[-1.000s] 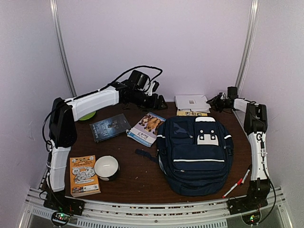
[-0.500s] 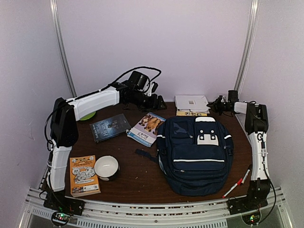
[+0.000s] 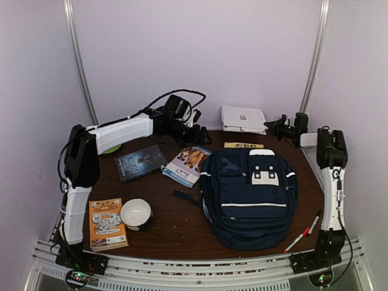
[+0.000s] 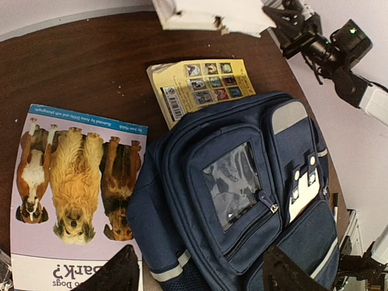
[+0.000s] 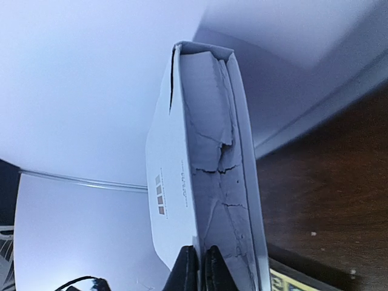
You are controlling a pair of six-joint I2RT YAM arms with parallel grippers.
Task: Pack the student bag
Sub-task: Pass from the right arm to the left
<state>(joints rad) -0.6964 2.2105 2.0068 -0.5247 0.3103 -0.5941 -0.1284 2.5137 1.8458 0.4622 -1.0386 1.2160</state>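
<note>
I will pull my right gripper back over the navy-blue bag and hand the white book over to my left gripper, since that one is open and empty.
The navy-blue student bag lies flat on the brown table, front pocket up, its white studded patch toward the back; it fills the lower right of the left wrist view. My right gripper is shut on the cover of a white book and holds it lifted above the table's back edge; the book's torn page edge shows in the right wrist view. My left gripper is open and empty, hovering over the table behind the bag's left corner.
A yellow book lies behind the bag. A dog book and a dark book lie at its left. An orange book and a white bowl sit front left. Two markers lie front right. A green disc lies under the left arm.
My right gripper has lifted the white book off the yellow book and raised it toward the back wall. My left arm has shifted only slightly.
</note>
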